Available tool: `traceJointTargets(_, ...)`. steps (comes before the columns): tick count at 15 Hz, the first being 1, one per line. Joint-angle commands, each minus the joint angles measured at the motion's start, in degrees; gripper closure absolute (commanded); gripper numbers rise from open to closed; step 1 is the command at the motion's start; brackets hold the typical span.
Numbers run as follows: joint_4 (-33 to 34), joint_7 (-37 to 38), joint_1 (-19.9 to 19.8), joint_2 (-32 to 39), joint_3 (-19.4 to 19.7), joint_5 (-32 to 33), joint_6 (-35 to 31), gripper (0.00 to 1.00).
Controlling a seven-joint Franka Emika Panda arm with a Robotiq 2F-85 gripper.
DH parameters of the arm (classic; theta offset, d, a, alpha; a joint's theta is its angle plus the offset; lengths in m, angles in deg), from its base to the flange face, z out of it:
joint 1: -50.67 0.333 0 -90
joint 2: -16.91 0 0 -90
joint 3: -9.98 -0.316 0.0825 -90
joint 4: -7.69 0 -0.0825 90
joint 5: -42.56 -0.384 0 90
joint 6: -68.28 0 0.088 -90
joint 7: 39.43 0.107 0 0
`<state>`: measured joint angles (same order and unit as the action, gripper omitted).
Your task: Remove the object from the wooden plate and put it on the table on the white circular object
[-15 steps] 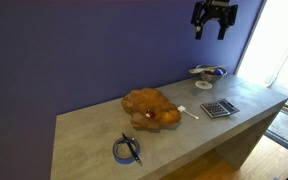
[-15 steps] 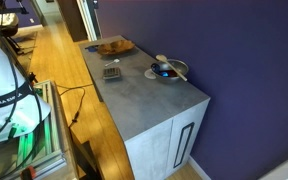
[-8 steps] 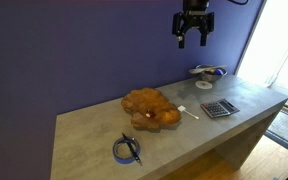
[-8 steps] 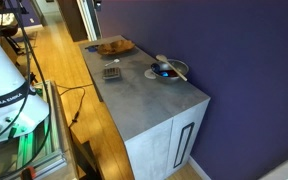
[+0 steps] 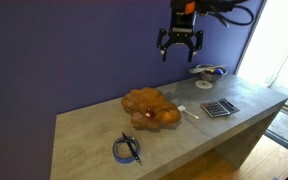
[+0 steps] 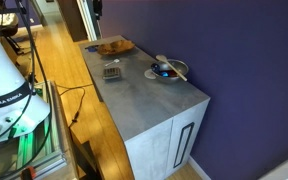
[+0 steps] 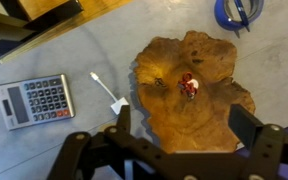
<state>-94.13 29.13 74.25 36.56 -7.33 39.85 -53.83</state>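
Note:
My gripper moves over the plate next and lowers its open fingers around the tiny whitish-red object (image 5: 150, 114), which lies well below, farther from the white dish.
The wooden plate (image 5: 152, 106) is a lumpy orange-brown slab on the grey table (image 5: 89, 130); it also shows in an exterior view (image 6: 111, 46). In the wrist view the plate (image 7: 199, 110) fills the middle, with the tiny whitish-red object (image 7: 188, 85) lying on its upper part. The object is a speck on the plate's front in an exterior view (image 5: 147, 116). The silver metal bowl (image 5: 199, 71) stands at the table's far end, holding bluish items, and shows in an exterior view (image 6: 174, 76). My gripper (image 5: 181, 42) hangs high over the table between plate and bowl, open and empty (image 7: 184, 125).
A grey calculator (image 5: 219, 108) (image 7: 34, 100) lies near the front edge. A thin white stick (image 5: 189, 112) (image 7: 109, 92) lies beside the plate. A roll of blue tape with a pen on it sits at the near end. A purple wall runs behind the table.
My gripper has moved left and down, from high above the bowl toward the space over the wooden plate. It stays open. Nothing on the table has moved.

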Motion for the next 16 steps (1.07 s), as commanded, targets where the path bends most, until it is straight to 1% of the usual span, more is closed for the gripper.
traceJointTargets(1, 5.90, 15.21, 6.97, 9.82, 3.84, 4.82, -8.13, 0.00)
traceJointTargets(3, 10.44, 23.10, 11.12, 15.76, 7.72, 9.56, -9.75, 0.00)
traceJointTargets(5, 17.16, 28.88, 14.41, 21.87, 12.00, 13.11, -6.59, 0.00)
traceJointTargets(6, 19.60, 31.48, 15.81, 24.46, 13.80, 14.09, -5.17, 0.00)
traceJointTargets(7, 22.34, 33.10, 16.35, 26.89, 15.06, 14.03, -3.17, 0.00)
traceJointTargets(8, 14.42, 28.68, 14.54, 21.29, 12.60, 12.05, -7.03, 0.00)
traceJointTargets(9, 16.02, 28.96, 14.86, 23.24, 13.28, 12.11, -6.79, 0.00)
traceJointTargets(12, 16.11, 28.78, 14.86, 23.35, 13.16, 12.07, -6.96, 0.00)
traceJointTargets(14, 15.74, 31.53, 15.74, 24.21, 14.39, 13.40, -14.65, 0.00)
traceJointTargets(16, 16.68, 31.72, 15.17, 27.08, 14.37, 12.08, -22.44, 0.00)
